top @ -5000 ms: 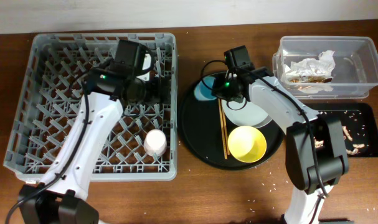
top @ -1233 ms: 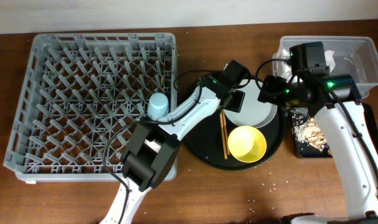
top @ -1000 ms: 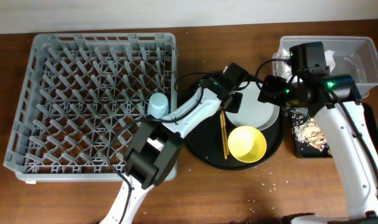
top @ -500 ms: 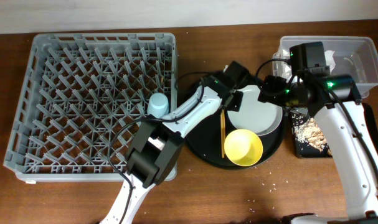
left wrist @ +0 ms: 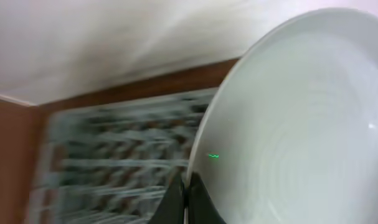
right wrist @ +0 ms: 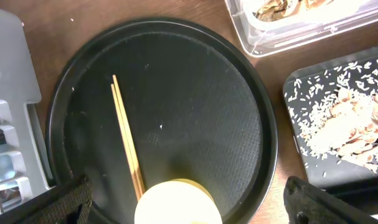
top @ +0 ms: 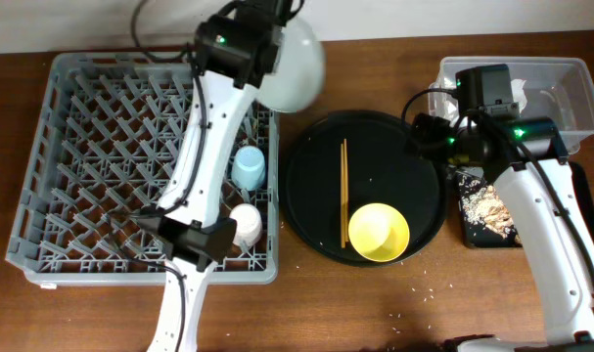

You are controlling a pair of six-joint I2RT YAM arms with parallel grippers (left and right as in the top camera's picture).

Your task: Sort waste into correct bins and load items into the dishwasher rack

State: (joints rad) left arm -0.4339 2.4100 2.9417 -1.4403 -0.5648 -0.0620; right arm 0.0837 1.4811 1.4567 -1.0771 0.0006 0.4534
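My left gripper should next swing to the left in the overhead view and lower the pale plate (top: 295, 61) into empty slots in the rack's far rows.
My left gripper (top: 264, 57) is raised high over the far right corner of the grey dishwasher rack (top: 101, 147), shut on the rim of the pale round plate (top: 295, 61). The left wrist view shows its fingertips (left wrist: 185, 198) pinched on the plate (left wrist: 294, 124) edge. My right gripper (top: 429, 132) hangs wide open above the round black tray (top: 399, 161), holding nothing. Its open span (right wrist: 192, 200) frames the yellow bowl (right wrist: 176, 202). On that tray lie the bowl (top: 377, 233) and the wooden chopsticks (top: 342, 191). A light-blue cup (top: 248, 166) and a pale cup (top: 244, 225) stand in the rack.
The clear tub (top: 561, 108) at the far right holds crumpled paper (top: 487, 108). In front of it the shallow black tray (top: 492, 210) carries rice and brown scraps. My left arm stretches across the rack's right side. A few crumbs lie on the table near the front.
My left gripper has closed on the plate and swung it off the round tray, up and left to the rack's far corner. The bowl shifted slightly. My right arm rose and moved right, and its gripper opened.
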